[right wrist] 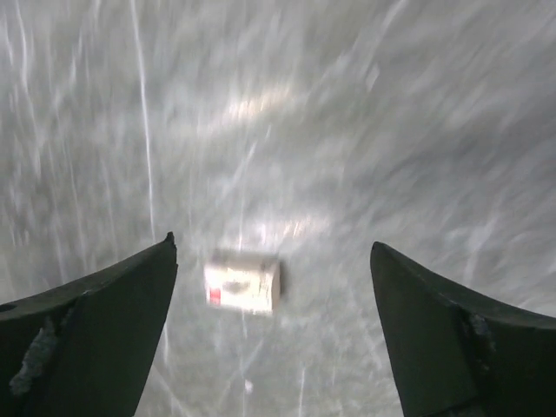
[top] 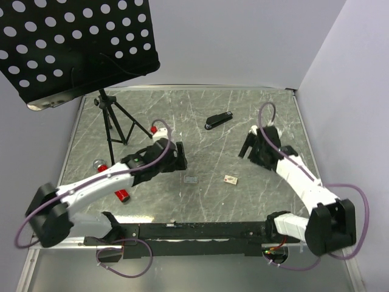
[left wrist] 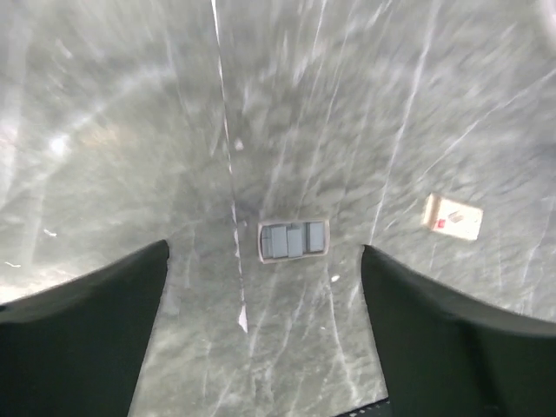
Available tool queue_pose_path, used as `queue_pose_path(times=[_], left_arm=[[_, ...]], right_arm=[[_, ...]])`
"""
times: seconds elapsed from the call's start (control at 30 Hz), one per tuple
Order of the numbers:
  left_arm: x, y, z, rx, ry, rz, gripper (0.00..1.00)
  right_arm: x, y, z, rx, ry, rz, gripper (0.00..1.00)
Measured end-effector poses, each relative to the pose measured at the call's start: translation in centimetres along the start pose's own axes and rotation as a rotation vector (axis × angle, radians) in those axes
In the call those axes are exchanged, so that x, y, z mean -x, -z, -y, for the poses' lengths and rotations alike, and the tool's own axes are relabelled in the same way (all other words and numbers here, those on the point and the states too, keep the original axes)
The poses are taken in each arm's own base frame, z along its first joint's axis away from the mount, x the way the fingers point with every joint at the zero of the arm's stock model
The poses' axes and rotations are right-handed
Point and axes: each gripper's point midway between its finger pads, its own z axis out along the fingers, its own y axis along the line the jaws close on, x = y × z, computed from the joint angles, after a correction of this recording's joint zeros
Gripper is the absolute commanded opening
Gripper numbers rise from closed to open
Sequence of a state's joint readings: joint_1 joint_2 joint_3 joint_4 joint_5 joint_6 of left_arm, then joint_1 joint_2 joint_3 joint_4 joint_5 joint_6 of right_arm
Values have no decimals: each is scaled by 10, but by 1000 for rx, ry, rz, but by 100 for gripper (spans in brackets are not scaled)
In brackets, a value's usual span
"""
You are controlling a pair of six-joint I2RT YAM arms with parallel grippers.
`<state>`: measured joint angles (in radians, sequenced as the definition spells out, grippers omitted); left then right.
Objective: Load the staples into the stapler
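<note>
The robot's right gripper will move outward and down with open fingers onto the white stapler's far end [top: 254, 129], because that end of the stapler shows clear of the black fingers.
The staples are two small pieces on the grey marbled table: a greyish see-through tray [top: 192, 179] and a pale box with red print [top: 230, 179]. The black stapler [top: 217, 120] lies shut farther back, apart from both grippers. My left gripper [top: 181, 159] is open and empty, hovering just behind the tray; in the left wrist view the tray [left wrist: 294, 240] lies between my fingertips [left wrist: 264, 248] and the box [left wrist: 453, 216] is to the right. My right gripper [top: 245, 149] is open and empty behind the box and off to its right; the box shows blurred [right wrist: 243, 282] between my fingertips in the right wrist view [right wrist: 273, 241].
A black perforated music stand [top: 79, 42] on a tripod [top: 112, 125] stands at the back left. Small red items [top: 123, 195] lie near the tripod's feet and my left arm. A black rail [top: 200, 231] runs along the near edge. Walls close in the back and right.
</note>
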<state>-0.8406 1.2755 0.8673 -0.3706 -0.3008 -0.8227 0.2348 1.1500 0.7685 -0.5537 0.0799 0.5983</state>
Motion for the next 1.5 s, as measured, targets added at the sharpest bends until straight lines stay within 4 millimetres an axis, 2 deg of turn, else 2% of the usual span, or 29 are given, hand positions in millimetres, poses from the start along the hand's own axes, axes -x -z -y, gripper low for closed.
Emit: queue_pose_path(times=[0.17,0.33,0.43,0.53,0.67,0.8,1.0,1.03,1.1,1.13,1.2,1.23,1.3,1.37,1.5], left_arm=[[52,47,-5,-38,-7,200,99],[98,95,-16,-59,-59,409,97],[110,107,-30,-34,-85,508,97],[108,102,-51,26,-111,553,97],[99,86,-67,89,-175,520,97],[103,84,-65,81,-206,528,97],[106,83,-62,68,-224,535,97],[106,82,-62,68,-225,532,97],[105,79,-63,68,-232,523,97],[105,78,-63,66,-236,516,97],[104,75,-63,63,-240,506,97],[103,74,-63,59,-241,501,97],[103,73,-63,51,-244,494,97],[102,72,-62,31,-250,482,97],[99,69,-55,-29,-266,456,97]], right_arm=[[62,-11,13,-118,-7,77,100],[114,-36,20,-183,54,79,99],[135,-58,17,-186,128,59,96],[149,-79,7,-163,229,27,92],[157,-102,-1,-131,333,-21,86],[159,-125,-2,-124,423,-73,79],[145,-151,6,-125,504,-167,58],[142,-153,8,-125,512,-182,48],[141,-155,9,-126,531,-194,39],[143,-155,9,-125,537,-194,28],[143,-154,6,-118,550,-193,20],[143,-154,5,-117,554,-193,11],[144,-154,2,-114,565,-190,5],[142,-152,-3,-107,574,-191,4],[132,-135,-28,-49,603,-172,4]])
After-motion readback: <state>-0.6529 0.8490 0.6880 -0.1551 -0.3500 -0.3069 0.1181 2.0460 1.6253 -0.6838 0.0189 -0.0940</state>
